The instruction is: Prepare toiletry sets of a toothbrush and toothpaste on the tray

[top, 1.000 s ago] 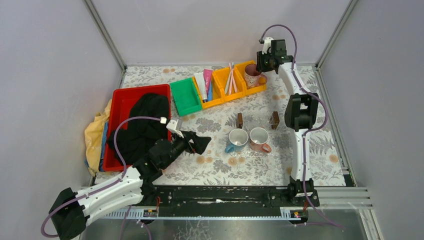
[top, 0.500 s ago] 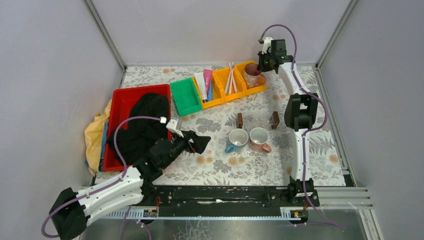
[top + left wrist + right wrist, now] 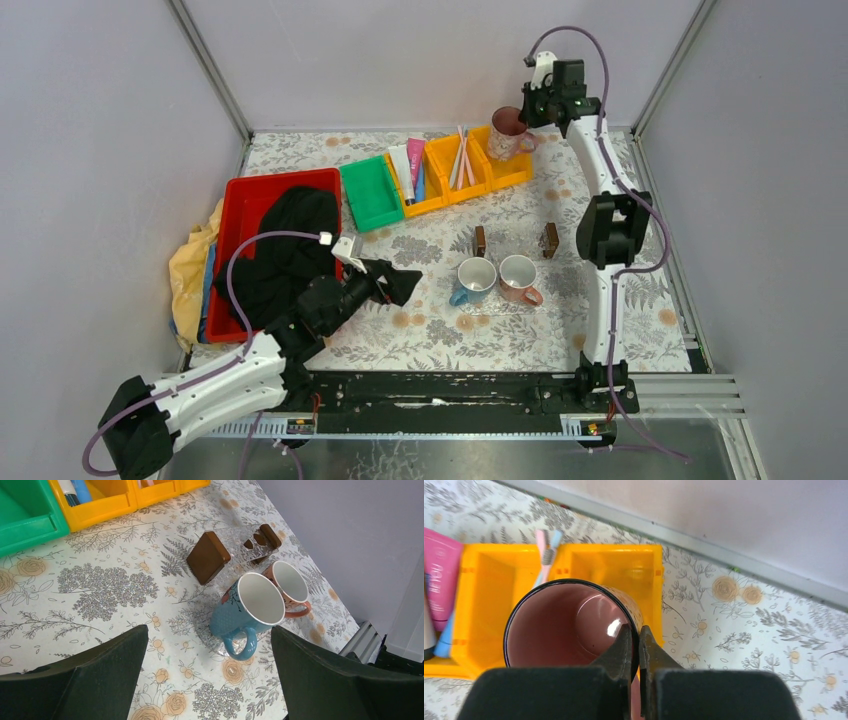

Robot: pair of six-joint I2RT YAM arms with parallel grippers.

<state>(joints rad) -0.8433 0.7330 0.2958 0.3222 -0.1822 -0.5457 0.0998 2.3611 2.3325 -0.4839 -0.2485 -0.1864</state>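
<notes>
I will next move my right gripper back and down to the clear tray's end (image 3: pixel 563 285) beside the orange mug and let go of the dark pink mug (image 3: pixel 505 133), as that spot is empty.
Three toothbrushes (image 3: pixel 461 155) lie in the middle yellow bin; their heads show in the right wrist view (image 3: pixel 546 555). The toothpaste tubes (image 3: pixel 410 168) lie in the left yellow bin, the magenta one at the right wrist view's left edge (image 3: pixel 441 575). My right gripper (image 3: pixel 524 127) (image 3: pixel 636 635) is shut on the rim of a dark pink mug (image 3: pixel 505 133) (image 3: pixel 569 625), held above the rightmost yellow bin (image 3: pixel 624 567). My left gripper (image 3: pixel 400 285) (image 3: pixel 209 632) is open and empty, well above the table, left of the blue mug (image 3: pixel 250 607).
A blue mug (image 3: pixel 474 277) and an orange mug (image 3: pixel 518 275) stand on a clear tray (image 3: pixel 235 542) with brown end blocks (image 3: pixel 479 240). A green bin (image 3: pixel 370 193) and a red bin (image 3: pixel 240 195) holding black cloth sit at the left.
My right gripper has lifted the pink mug up out of the rightmost yellow bin and toward the back wall. The left arm has not moved.
</notes>
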